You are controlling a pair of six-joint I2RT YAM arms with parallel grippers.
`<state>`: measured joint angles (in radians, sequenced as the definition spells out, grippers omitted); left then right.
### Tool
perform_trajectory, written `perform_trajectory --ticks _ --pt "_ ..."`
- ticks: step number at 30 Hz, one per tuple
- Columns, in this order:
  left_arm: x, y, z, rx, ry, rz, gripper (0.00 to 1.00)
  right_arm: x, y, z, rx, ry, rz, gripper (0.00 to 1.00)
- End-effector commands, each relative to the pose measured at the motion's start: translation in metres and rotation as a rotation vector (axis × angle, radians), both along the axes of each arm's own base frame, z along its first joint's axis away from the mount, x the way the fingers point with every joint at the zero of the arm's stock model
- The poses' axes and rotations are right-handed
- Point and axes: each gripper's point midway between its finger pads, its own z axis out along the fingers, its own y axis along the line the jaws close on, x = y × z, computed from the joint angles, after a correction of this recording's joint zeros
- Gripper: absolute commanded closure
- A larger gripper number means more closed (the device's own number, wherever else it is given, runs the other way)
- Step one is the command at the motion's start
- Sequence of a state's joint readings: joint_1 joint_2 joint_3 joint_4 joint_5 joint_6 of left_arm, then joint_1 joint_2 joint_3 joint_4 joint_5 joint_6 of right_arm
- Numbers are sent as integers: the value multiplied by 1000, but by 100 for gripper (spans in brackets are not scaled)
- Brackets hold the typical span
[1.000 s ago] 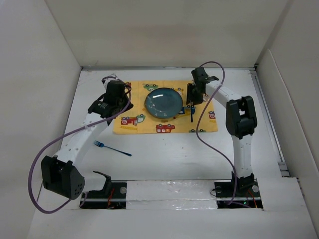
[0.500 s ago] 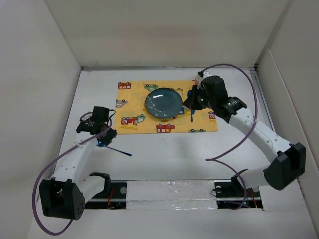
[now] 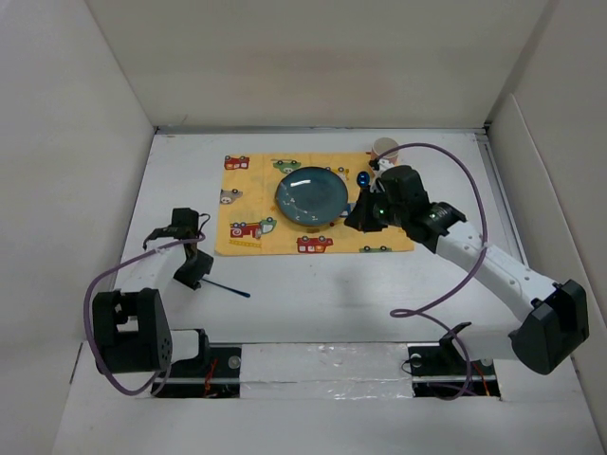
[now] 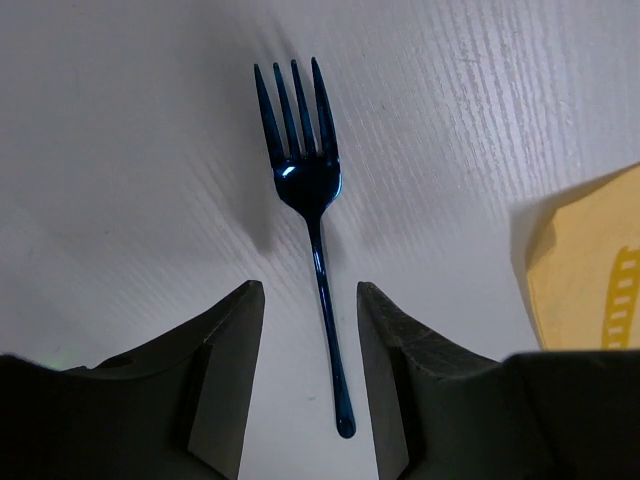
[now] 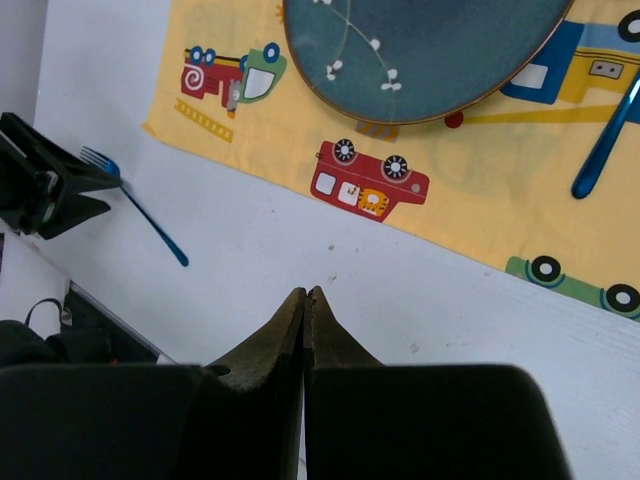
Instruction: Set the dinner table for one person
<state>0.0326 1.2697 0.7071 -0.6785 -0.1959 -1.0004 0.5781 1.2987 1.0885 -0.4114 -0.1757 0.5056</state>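
Observation:
My left gripper is open, with the blue fork's handle between and just below its fingers, so next it should lower and close around the fork's handle.
On the white dinner table (image 3: pixel 332 294) a dark blue fork (image 4: pixel 310 190) lies flat with its tines pointing away from my left gripper (image 4: pixel 308 290). That gripper is open, and the fork's handle lies between the jaws without touching either. From above, the fork (image 3: pixel 228 287) sits left of centre with the left gripper (image 3: pixel 194 270) over its tine end. My right gripper (image 5: pixel 304 293) is shut on nothing, above bare table just near of the yellow placemat (image 5: pixel 480 220). A teal plate (image 3: pixel 311 196) rests on the placemat (image 3: pixel 285 242), and a blue spoon (image 5: pixel 610 135) lies to its right.
A small beige round thing (image 3: pixel 384 147) sits just past the placemat's far right corner. White walls close in the table at the left, back and right. Purple cables loop from both arms over the near half of the table.
My left arm swung back from the placemat's left edge to the fork, and its jaws opened wider. My right gripper shut and pulled back from the spoon toward the placemat's near edge.

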Motion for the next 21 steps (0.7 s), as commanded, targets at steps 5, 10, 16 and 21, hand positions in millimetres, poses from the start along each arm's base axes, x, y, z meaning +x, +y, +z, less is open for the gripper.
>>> perform_trajectory --ticks 5,10,16,21 --pt "-2 4 -12 18 -13 3 60 5 10 30 56 -64 30 96" --pt "-1 -8 -23 4 -11 -20 61 7 11 33 53 -62 31 96" --pt "-4 -13 -31 -25 -14 -32 96 14 3 40 57 -63 -1 96" --pt "6 -11 8 6 -111 -57 100 23 -9 35 34 -46 -46 96"
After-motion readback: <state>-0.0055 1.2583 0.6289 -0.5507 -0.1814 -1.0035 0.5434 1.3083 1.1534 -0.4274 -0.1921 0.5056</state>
